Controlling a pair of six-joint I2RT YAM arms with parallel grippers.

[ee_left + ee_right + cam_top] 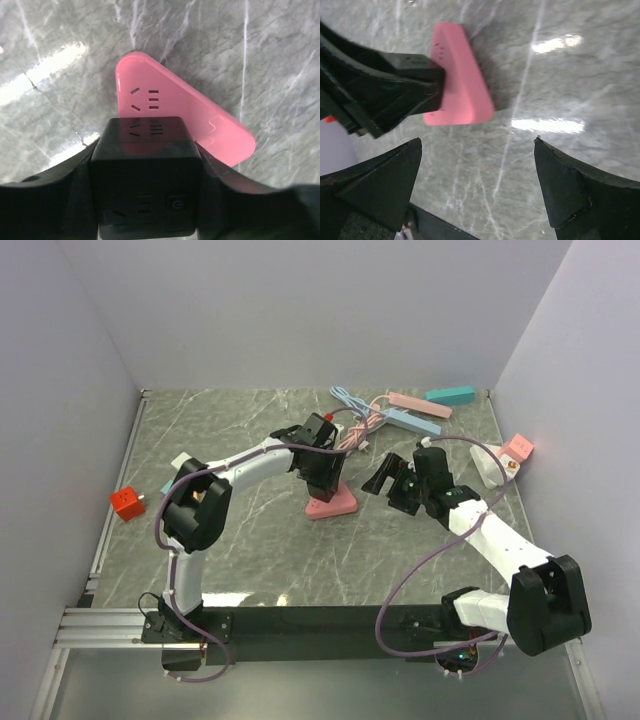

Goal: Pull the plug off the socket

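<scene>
I next need to turn my right gripper and move it toward the left gripper, fingers around the pink triangular socket (332,506), as the left gripper's fingers already hold the black plug.
A flat pink triangular socket (200,120) is held up off the grey marbled table, joined to a black cube plug (145,175) in my left gripper. The cube's top face shows socket slots and a power button. My left gripper (145,205) comes down over the plug, with a black finger (60,200) pressed against each side of it. From above, the left gripper (322,475) hides the plug over the socket (332,506). My right gripper (385,483) hovers open just right of the socket (462,85), its jaws (477,185) wide with only table between them.
A red cube (125,502) sits by the left wall. At the back lie coiled cables (352,422) and teal (450,395), pink (420,403) and blue (412,421) strips. A pink block (518,448) and a white piece (487,465) sit at the right wall.
</scene>
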